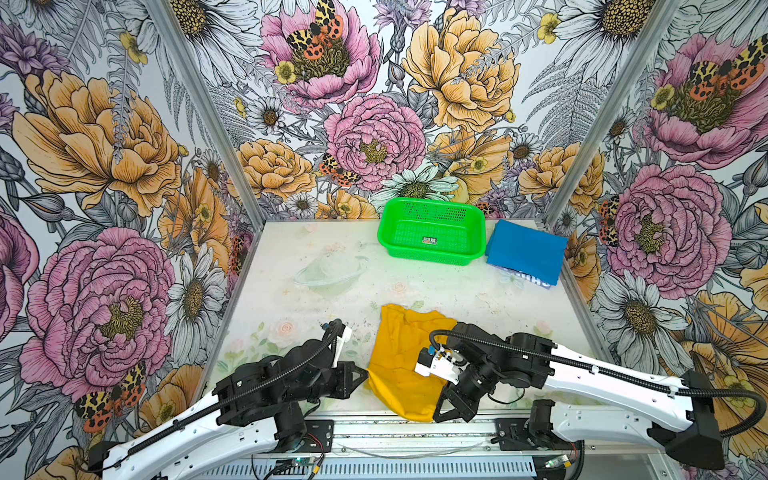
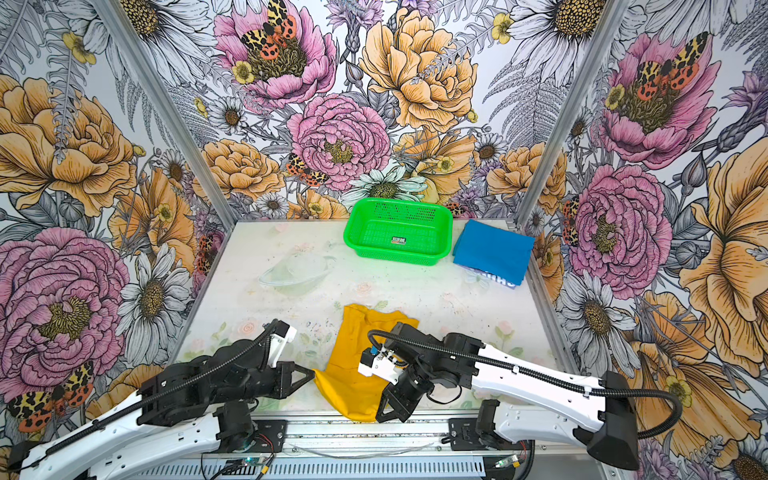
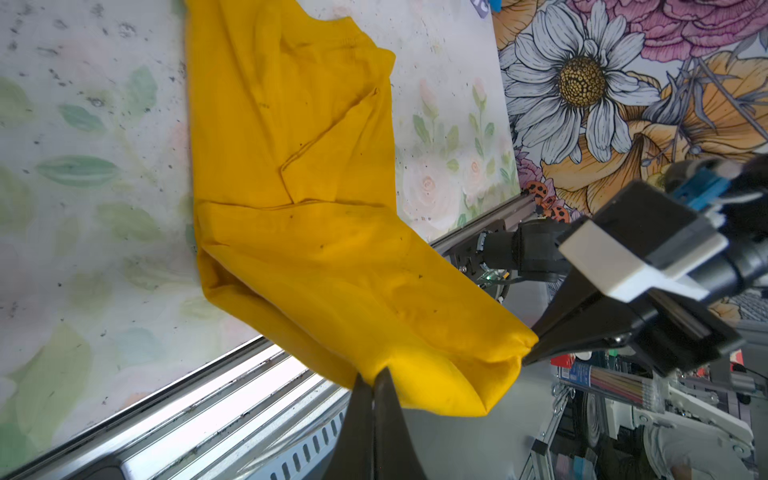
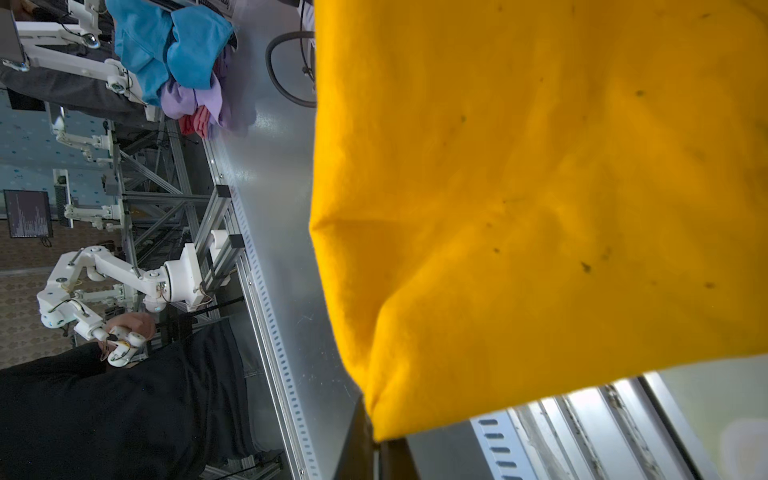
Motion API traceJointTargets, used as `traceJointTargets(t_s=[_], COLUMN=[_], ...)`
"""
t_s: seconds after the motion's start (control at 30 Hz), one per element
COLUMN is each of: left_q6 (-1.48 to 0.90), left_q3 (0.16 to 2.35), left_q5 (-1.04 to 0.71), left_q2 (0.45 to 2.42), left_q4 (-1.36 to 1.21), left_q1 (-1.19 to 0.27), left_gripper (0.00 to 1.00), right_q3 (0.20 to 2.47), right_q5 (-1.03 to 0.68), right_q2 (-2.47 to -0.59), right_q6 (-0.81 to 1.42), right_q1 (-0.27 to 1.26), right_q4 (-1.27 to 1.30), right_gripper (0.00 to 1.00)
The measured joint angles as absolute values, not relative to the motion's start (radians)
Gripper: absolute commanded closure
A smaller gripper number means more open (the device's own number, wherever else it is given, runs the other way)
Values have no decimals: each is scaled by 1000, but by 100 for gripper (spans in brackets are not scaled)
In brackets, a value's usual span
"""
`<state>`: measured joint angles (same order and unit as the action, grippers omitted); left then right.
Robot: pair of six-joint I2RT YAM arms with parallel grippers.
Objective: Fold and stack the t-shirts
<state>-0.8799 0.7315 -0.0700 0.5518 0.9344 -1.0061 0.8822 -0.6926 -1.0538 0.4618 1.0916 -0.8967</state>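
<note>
The t-shirt's near end is lifted while its far end lies on the table, so my left gripper will move outward and down onto that far end and let go.
A mustard-yellow t-shirt lies folded lengthwise at the table's front middle, its near end lifted over the front rail. My left gripper is shut on the left corner of that near end. My right gripper is shut on the other near corner, so the yellow cloth stretches between them. In the left wrist view the right gripper pinches the cloth's corner. A bright blue t-shirt lies folded flat at the back right.
A green perforated basket stands at the back, left of the blue shirt. A strip of printed cloth peeks from under the blue shirt. A metal rail runs along the table's front edge. Flowered walls close in three sides.
</note>
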Motion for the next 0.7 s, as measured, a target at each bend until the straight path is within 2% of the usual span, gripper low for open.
traceJointTargets(t_s=[0.13,0.27,0.7], left_q6=[-781,-688,-490], left_q3=[744,767,913], left_q5=[-183,-303,-489], left_q2=[627,719,1172], left_q4=[902,859,678], left_q1=[-787,-636,-459], left_gripper=[100,100,100], right_q3=[882,879,877], right_q5=[-704,-713,-776], right_q2=[-1042,-1044,-1208], right_q6=[463,465,474], right_q1=[1009,894,537], right_q4=[-901,-901,-907], right_gripper=[100,100,100])
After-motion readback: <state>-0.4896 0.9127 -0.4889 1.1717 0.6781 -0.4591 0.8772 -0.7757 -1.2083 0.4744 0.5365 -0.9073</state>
